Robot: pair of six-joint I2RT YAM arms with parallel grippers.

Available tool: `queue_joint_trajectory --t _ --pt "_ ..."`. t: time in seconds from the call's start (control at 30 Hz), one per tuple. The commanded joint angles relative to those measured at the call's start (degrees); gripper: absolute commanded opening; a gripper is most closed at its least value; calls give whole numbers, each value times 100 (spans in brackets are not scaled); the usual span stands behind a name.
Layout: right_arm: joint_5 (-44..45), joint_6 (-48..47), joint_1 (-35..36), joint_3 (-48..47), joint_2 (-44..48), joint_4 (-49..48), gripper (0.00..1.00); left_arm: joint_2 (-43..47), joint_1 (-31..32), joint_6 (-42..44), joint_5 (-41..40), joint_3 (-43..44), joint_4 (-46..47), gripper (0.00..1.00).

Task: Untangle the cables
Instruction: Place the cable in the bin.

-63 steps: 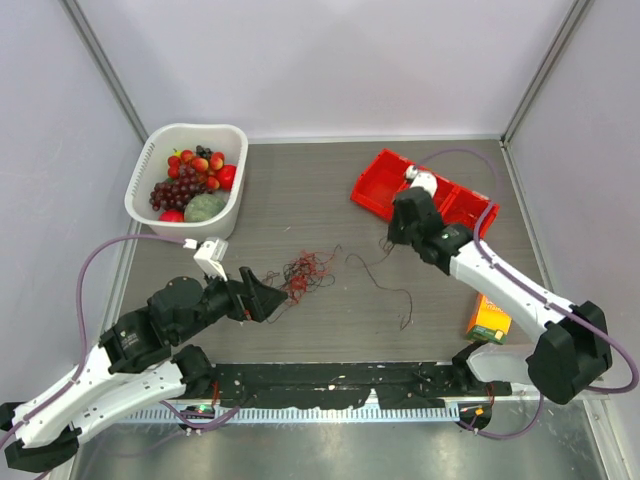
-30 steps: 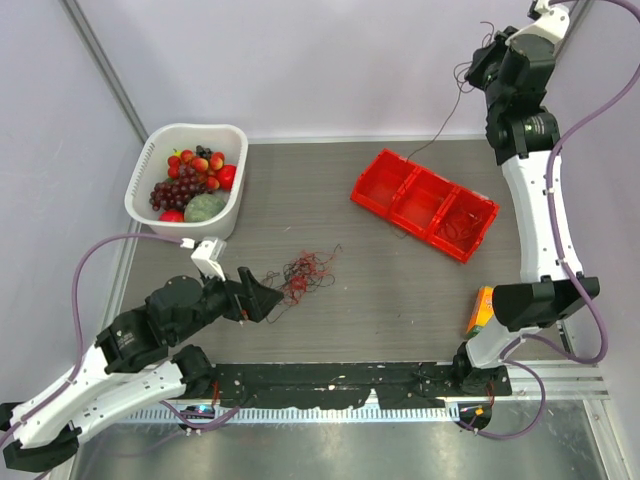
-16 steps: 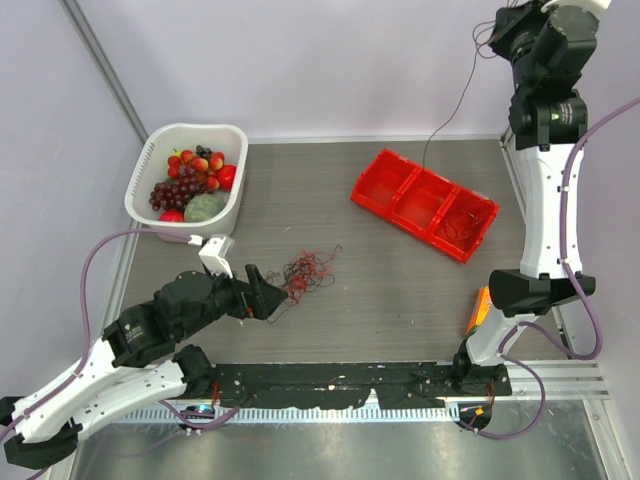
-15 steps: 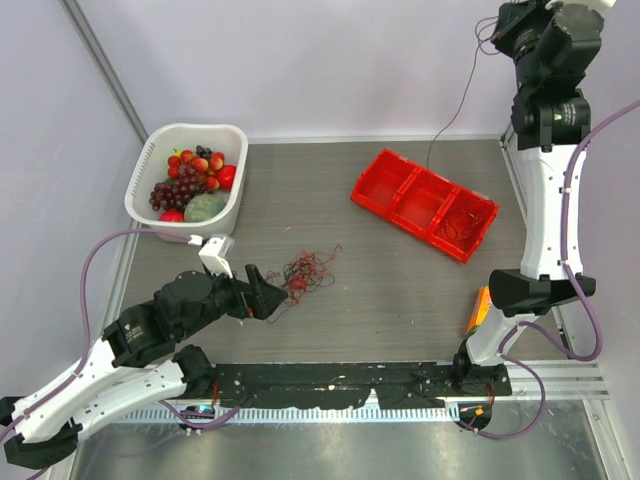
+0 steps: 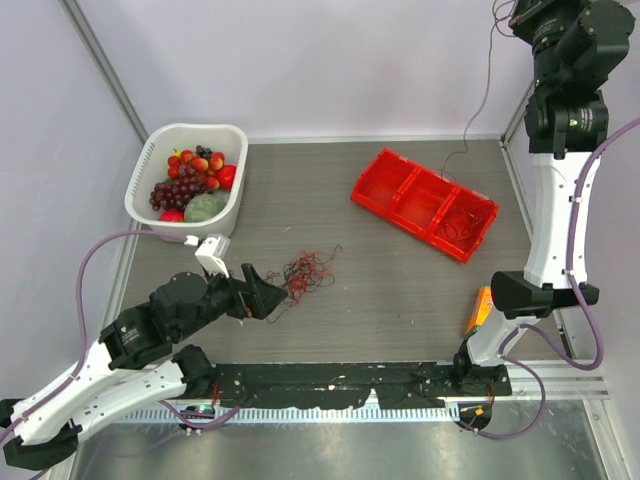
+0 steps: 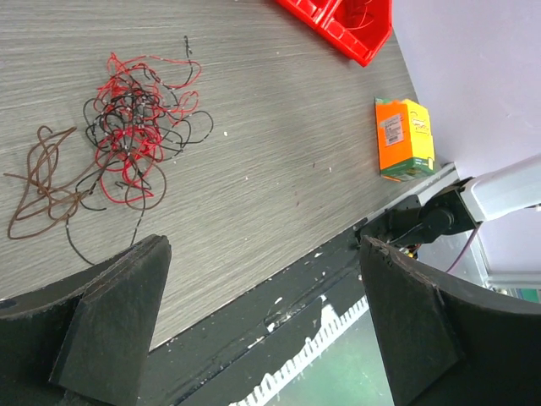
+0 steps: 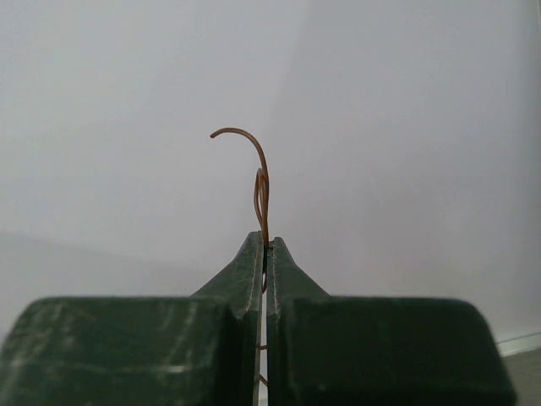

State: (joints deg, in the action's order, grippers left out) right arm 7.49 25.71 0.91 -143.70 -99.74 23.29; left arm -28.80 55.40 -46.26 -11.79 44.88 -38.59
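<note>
My right gripper is above the tray's middle section [image 5: 421, 206], where the end of the hanging wire reaches. It should go down to that section next, tip its fingers downward and release the wire.
The cables [image 5: 305, 272] are a small red and black tangle of thin wires on the table; in the left wrist view the tangle [image 6: 135, 127] has a loose brown strand [image 6: 42, 182] beside it. My left gripper [image 5: 266, 292] is open and empty, just left of the tangle, with its fingers [image 6: 110, 326] wide apart. My right gripper [image 5: 522, 12] is raised high at the back right. It is shut on a thin brown wire [image 7: 262, 182], which hangs down [image 5: 478, 110] to the red tray [image 5: 400, 190].
A white basket [image 5: 152, 150] of fruit stands at the back left. The red tray has three compartments, and thin wires [image 5: 460, 222] lie in the right one. An orange box [image 5: 482, 308] lies by the right arm's base and shows in the left wrist view [image 6: 404, 139].
My right gripper has pulled the brown wire off the table, lifted it high and swung right; its lower end now hangs over the red tray. The left gripper has barely moved.
</note>
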Motion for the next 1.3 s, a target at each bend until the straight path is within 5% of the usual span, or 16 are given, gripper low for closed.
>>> queue_joint_trajectory --t 0.0,0.57,0.97,1.27 --pt "-168 -66 -168 560 174 -333 1 -12 -11 -120 107 64 431 97" --pt "-1 100 -187 3663 1501 -1176 1 603 -11 -454 72 -50 36 97" --pt "-573 188 -135 7151 1915 -2021 1 577 -20 -683 309 -226 27 97" --pt "-345 136 164 7436 1045 -1864 1 296 -20 -560 362 -331 422 98"
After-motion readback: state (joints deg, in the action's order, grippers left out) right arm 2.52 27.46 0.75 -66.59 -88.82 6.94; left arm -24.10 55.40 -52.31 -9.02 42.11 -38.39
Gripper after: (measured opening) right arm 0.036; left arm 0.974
